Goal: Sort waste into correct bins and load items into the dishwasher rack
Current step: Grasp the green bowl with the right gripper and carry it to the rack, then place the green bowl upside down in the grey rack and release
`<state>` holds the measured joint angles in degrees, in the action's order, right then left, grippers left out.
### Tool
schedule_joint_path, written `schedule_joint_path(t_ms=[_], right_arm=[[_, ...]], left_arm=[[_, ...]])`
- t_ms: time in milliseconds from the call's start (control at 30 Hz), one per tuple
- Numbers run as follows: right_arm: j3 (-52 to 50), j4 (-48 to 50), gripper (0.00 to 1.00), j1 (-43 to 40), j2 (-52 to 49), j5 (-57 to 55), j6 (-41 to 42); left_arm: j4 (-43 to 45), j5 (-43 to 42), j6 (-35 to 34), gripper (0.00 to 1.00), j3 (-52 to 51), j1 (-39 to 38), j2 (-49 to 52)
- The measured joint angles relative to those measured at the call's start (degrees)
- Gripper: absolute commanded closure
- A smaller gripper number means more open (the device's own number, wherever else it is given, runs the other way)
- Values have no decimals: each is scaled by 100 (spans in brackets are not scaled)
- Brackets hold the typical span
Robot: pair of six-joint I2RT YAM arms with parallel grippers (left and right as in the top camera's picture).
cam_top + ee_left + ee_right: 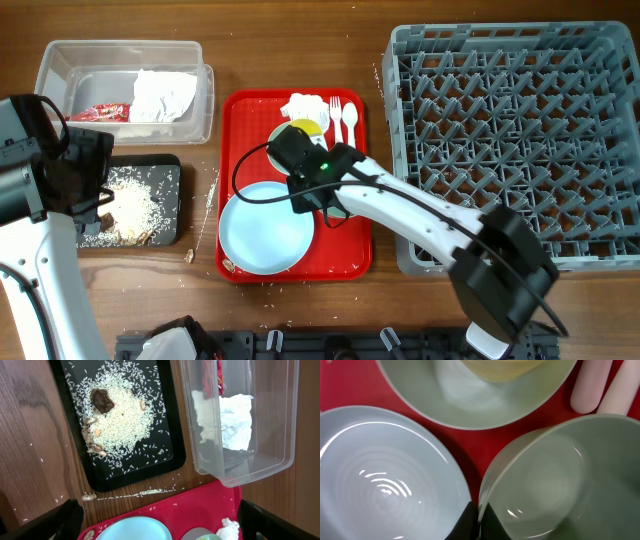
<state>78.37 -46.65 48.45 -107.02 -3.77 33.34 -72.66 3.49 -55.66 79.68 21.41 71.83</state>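
Observation:
The mint-green bowl rises outward in my right gripper over the grey dishwasher rack (514,132) next. Then it tilts and comes down onto the rack's wires, since those rows stand empty.
My right gripper (479,520) is shut on the rim of the mint-green bowl (560,475), one finger inside it and one outside. The bowl is tilted, being lifted off the red serving tray (350,255), right of the pale blue plate (385,475) (265,232). Behind them the yellow cup (300,130) sits on the saucer (445,400). A white napkin (305,104), fork (337,113) and spoon (351,120) lie at the tray's far end. My left gripper (160,530) hangs open above the near ends of the black tray (170,455) and the clear tub (280,460).
The grey dishwasher rack (520,140) fills the right side. The clear tub (60,65) holds a crumpled napkin (160,95) and a red wrapper (100,113). Rice and brown scraps (102,401) lie in the black tray (165,165). Loose rice (150,492) dots the table.

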Motion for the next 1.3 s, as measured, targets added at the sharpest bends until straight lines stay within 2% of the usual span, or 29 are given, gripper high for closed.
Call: schedule_joint_path(t_ms=[167, 267, 367, 433, 600, 733, 867, 1067, 1300], right_arm=[[400, -540, 96, -232, 953, 111, -212], [608, -603, 96, -702, 1729, 164, -573], [658, -693, 96, -1703, 2273, 636, -1062], [662, -769, 96, -2874, 2380, 1364, -1523], [654, -1117, 96, -5182, 2173, 3604, -2616], [651, -1434, 96, -6321, 1624, 5202, -3499], [651, -1661, 96, -6669, 986, 6275, -4013], [643, -2151, 96, -6690, 15, 6815, -4249], [645, -2393, 96, -7128, -87, 7106, -4266]], left_arm=[[0, 0, 0, 0, 0, 0, 0], [0, 0, 0, 0, 0, 0, 0], [-2, 0, 0, 0, 0, 0, 0], [-2, 0, 0, 0, 0, 0, 0], [0, -2, 0, 0, 0, 0, 0], [0, 0, 0, 0, 0, 0, 2], [0, 0, 0, 0, 0, 0, 2], [0, 0, 0, 0, 0, 0, 2], [0, 0, 0, 0, 0, 0, 0]])
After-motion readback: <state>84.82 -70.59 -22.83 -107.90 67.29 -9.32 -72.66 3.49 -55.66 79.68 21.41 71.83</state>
